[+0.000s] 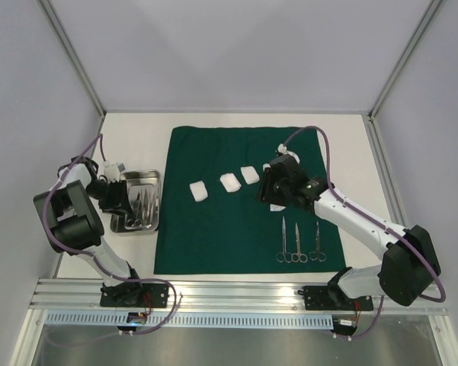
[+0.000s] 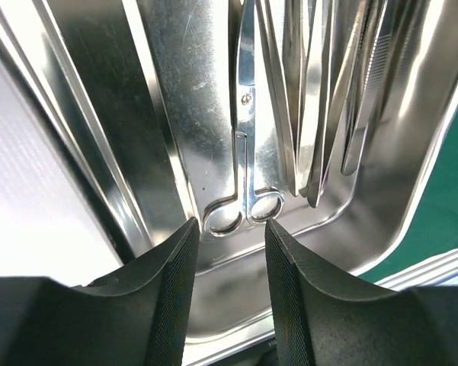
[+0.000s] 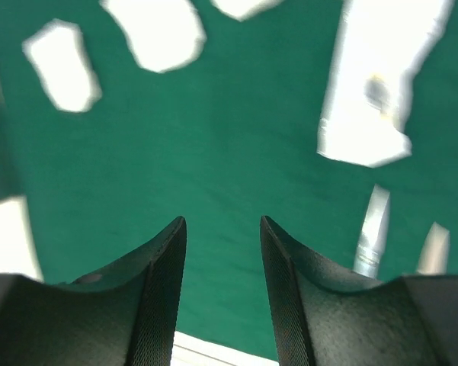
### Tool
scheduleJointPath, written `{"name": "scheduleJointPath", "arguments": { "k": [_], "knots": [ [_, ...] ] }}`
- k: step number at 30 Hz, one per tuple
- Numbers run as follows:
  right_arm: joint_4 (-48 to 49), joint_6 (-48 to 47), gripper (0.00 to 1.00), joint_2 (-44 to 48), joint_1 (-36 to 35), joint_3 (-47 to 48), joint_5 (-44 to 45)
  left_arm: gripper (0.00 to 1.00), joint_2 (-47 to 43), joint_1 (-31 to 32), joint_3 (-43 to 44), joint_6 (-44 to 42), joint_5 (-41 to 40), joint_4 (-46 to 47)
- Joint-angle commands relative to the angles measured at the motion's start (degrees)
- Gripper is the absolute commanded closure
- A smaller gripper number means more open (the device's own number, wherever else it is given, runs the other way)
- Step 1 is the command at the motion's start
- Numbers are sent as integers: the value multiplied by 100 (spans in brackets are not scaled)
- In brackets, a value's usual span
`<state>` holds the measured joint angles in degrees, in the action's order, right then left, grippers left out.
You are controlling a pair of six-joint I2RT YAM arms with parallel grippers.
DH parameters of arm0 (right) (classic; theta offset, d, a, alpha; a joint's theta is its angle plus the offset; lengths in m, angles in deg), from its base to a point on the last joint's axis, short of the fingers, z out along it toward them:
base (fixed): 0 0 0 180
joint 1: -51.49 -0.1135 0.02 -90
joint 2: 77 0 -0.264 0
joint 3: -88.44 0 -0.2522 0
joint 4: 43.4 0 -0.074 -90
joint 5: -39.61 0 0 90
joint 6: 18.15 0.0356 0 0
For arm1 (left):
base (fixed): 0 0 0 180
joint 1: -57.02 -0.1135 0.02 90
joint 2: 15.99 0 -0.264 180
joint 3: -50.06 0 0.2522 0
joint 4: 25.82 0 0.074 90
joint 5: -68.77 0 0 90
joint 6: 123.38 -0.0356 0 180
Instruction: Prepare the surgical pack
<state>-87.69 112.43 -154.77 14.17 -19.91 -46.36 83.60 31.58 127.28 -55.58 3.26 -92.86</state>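
The tray-side scissors on the drape lie below and back from my right gripper. It will move down and back next, over their slim middle (image 1: 283,241), which fits between its fingers.
The dark green drape (image 1: 213,229) lies flat mid-table. Three white gauze pads (image 1: 230,181) sit in a row on it, and another white pad (image 3: 366,91) lies by my right gripper (image 1: 270,192), which hovers open over bare cloth (image 3: 222,225). Three scissors (image 1: 299,244) lie side by side near the drape's front right. The steel tray (image 1: 141,174) stands left of the drape. My left gripper (image 1: 116,200) is inside it, open (image 2: 230,229). Its fingertips are just short of the ring handles of a pair of scissors (image 2: 244,206). Forceps (image 2: 320,114) lie beside those.
The tray's raised rim (image 2: 411,229) runs close to the left fingers, with the drape's edge just beyond it. Grey walls and an aluminium frame enclose the white table (image 1: 137,137). A rail (image 1: 236,293) runs along the near edge.
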Motion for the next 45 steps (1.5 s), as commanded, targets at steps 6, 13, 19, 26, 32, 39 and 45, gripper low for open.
{"name": "scheduleJointPath", "arguments": {
  "k": [6,13,19,26,32,39,45],
  "knots": [
    [-1237,-340,56,176,287,-778,555,50,-642,-15,-88,49,-32,1],
    [-1255,-243,57,-141,304,-1139,564,46,-1222,-6,-159,-83,100,-201],
    [-982,-278,61,-712,304,-1210,169,44,-1802,-6,-247,-293,29,-394],
    [-868,-226,67,-1072,304,-1288,178,44,-2189,-14,-317,-470,161,-631],
    [-815,-243,91,-1056,296,-1298,98,44,-2374,-14,-256,-505,240,-736],
    [-859,-410,99,-625,296,-1289,28,44,-2392,-15,-264,-540,249,-816],
    [-938,-454,99,-238,296,-1254,10,44,-2444,-6,-185,-531,258,-886]
  ]
}}
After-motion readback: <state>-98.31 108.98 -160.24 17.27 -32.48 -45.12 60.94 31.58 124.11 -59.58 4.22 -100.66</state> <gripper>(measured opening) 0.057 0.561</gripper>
